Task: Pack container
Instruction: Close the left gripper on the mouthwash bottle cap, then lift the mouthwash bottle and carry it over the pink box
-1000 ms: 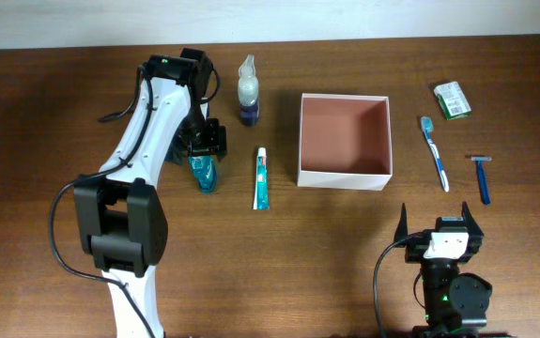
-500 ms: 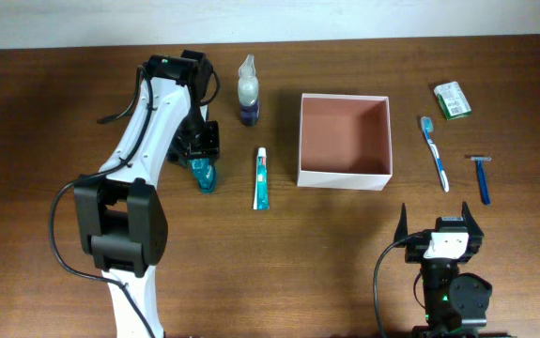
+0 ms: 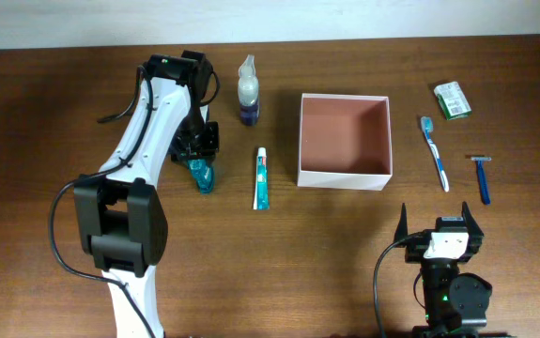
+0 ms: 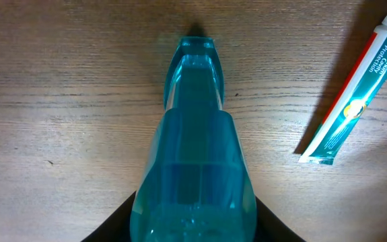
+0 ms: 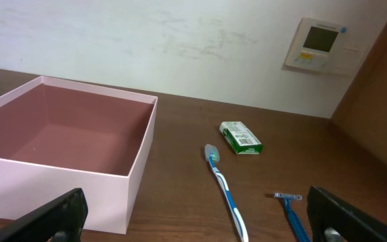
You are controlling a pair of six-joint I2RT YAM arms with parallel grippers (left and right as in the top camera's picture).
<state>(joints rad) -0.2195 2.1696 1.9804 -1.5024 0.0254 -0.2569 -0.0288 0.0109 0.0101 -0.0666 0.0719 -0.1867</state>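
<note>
The left gripper rises next, carries the bottle past the toothpaste tube and lowers it inside the container's tube-side half (image 3: 320,134) to release, because the container stands empty.
The container (image 3: 345,178), a white square box with a pinkish-brown inside, stands right of centre; it also shows in the right wrist view (image 5: 58,188). My left gripper (image 3: 201,150) is shut on a teal translucent bottle (image 3: 202,176), which fills the left wrist view (image 4: 193,154) with its cap pointing away over the wood; only dark finger edges (image 4: 193,234) show at the bottom. My right gripper (image 3: 443,230) is open and empty near the front edge, its fingers (image 5: 200,228) apart in the right wrist view.
A toothpaste tube (image 3: 261,177) (image 4: 355,94) lies between bottle and box. A spray bottle (image 3: 248,89) stands behind it. Right of the box lie a toothbrush (image 3: 435,153) (image 5: 225,189), a blue razor (image 3: 482,176) (image 5: 294,212) and a green packet (image 3: 453,99) (image 5: 241,137).
My left gripper has closed on the teal bottle, which has barely moved. The right arm has not moved.
</note>
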